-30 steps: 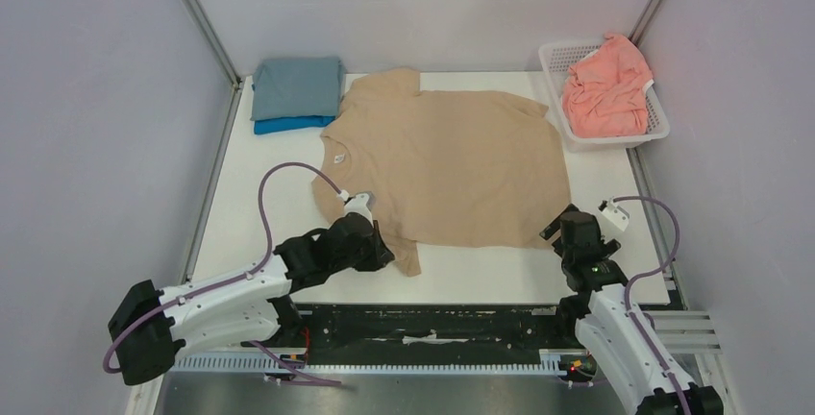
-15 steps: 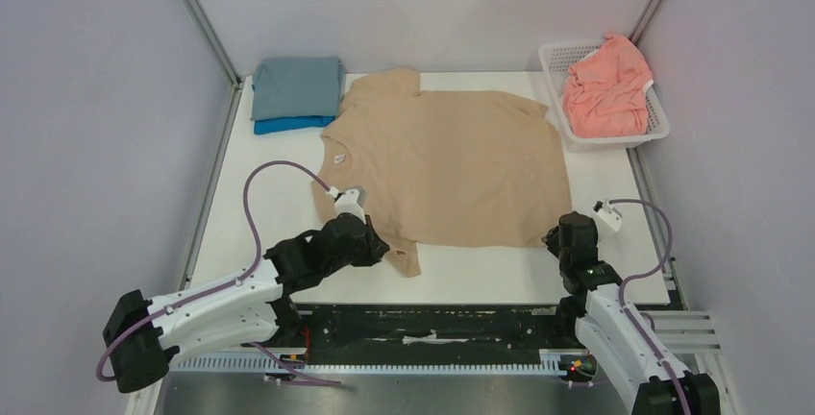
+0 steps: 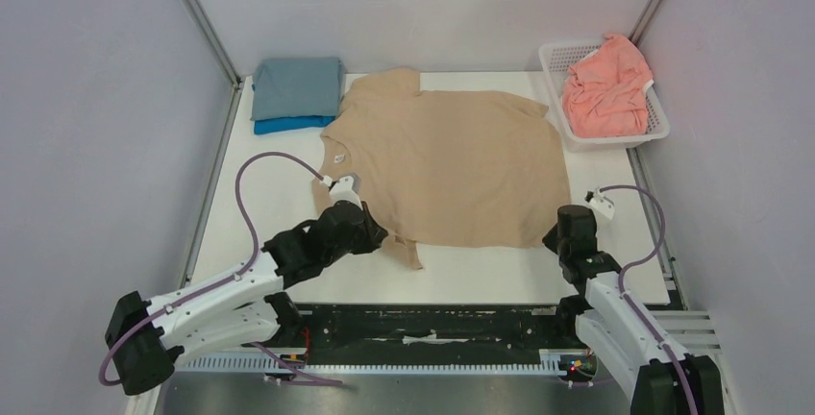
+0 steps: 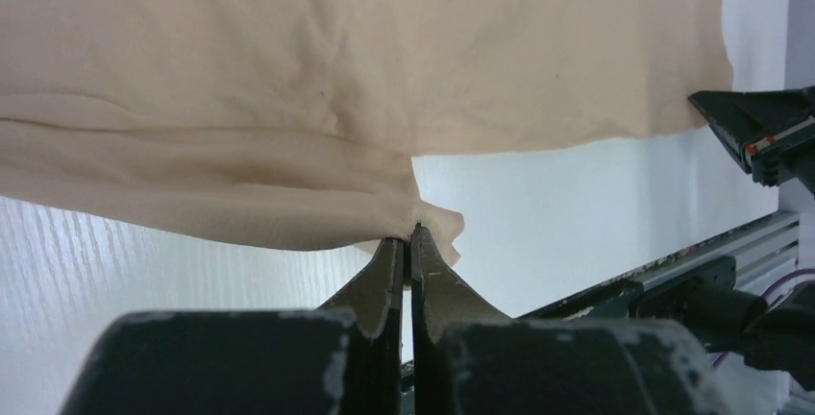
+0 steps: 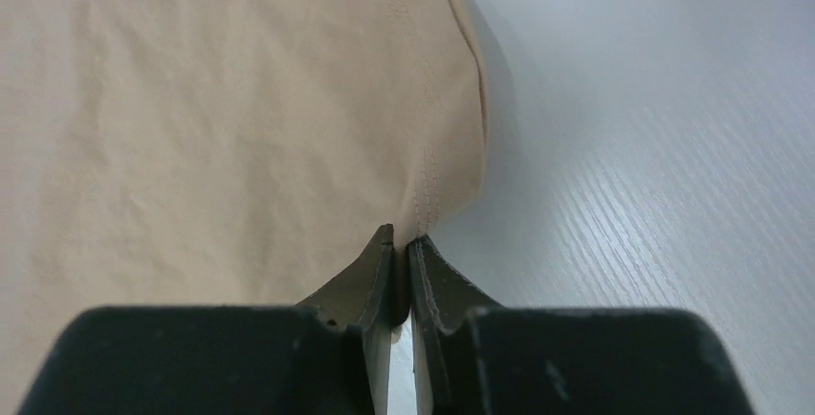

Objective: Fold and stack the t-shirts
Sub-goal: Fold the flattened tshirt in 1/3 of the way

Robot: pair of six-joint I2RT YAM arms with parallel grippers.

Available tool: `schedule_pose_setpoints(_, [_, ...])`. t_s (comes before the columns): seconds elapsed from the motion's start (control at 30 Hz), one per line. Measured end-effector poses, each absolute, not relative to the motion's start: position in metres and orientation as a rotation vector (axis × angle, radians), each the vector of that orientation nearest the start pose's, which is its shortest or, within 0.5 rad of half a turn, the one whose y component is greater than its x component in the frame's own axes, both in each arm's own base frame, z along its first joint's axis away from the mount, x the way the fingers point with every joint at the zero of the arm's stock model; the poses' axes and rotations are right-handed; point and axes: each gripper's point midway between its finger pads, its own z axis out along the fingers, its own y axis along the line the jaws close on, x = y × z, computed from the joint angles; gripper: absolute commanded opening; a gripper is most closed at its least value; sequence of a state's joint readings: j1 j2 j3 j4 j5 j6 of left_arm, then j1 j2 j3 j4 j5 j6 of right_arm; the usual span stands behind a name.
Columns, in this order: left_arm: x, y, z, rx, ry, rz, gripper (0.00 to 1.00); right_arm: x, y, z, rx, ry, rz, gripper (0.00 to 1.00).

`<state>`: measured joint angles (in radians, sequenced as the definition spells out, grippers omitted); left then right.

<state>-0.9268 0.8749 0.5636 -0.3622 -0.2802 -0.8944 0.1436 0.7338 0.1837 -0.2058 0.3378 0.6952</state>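
Note:
The left gripper carries the near sleeve, which juts past the t-shirt's near edge, outward over the tan t-shirt (image 3: 452, 165) next and releases it onto the middle of the t-shirt, near the collar.
The tan t-shirt (image 3: 452, 165) lies spread flat mid-table, collar to the left. My left gripper (image 3: 384, 237) is shut on its near sleeve; in the left wrist view the cloth (image 4: 336, 50) bunches at the closed tips of that gripper (image 4: 410, 232). At the shirt's near right hem corner my right gripper (image 3: 557, 232) is shut on the edge. The right wrist view shows the stitched hem (image 5: 428, 194) pinched between the tips of the right gripper (image 5: 402, 237). A grey-blue t-shirt (image 3: 296, 85) lies folded on a bright blue one (image 3: 288, 126) at the back left.
A white lattice basket (image 3: 615, 141) at the back right holds a crumpled salmon-pink t-shirt (image 3: 605, 88). Grey walls close in the table on three sides. A black rail (image 3: 432, 324) runs along the near edge between the arm bases.
My right gripper has moved in to the hem corner and closed on it. The left gripper, staying shut, has drawn the sleeve slightly away from the near edge.

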Motion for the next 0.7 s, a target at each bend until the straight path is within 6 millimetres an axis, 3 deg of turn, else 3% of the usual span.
schedule_pose_setpoints(0.37, [0.255,-0.208,0.148,-0.236,2.338,-0.663,0.02,0.264,0.010,0.056,0.647,2.208,0.035,0.10])
schedule_pose_setpoints(0.7, [0.295,-0.193,0.181,-0.212,2.273,-0.564,0.02,0.296,0.012,0.082,0.606,2.187,0.025,0.10])
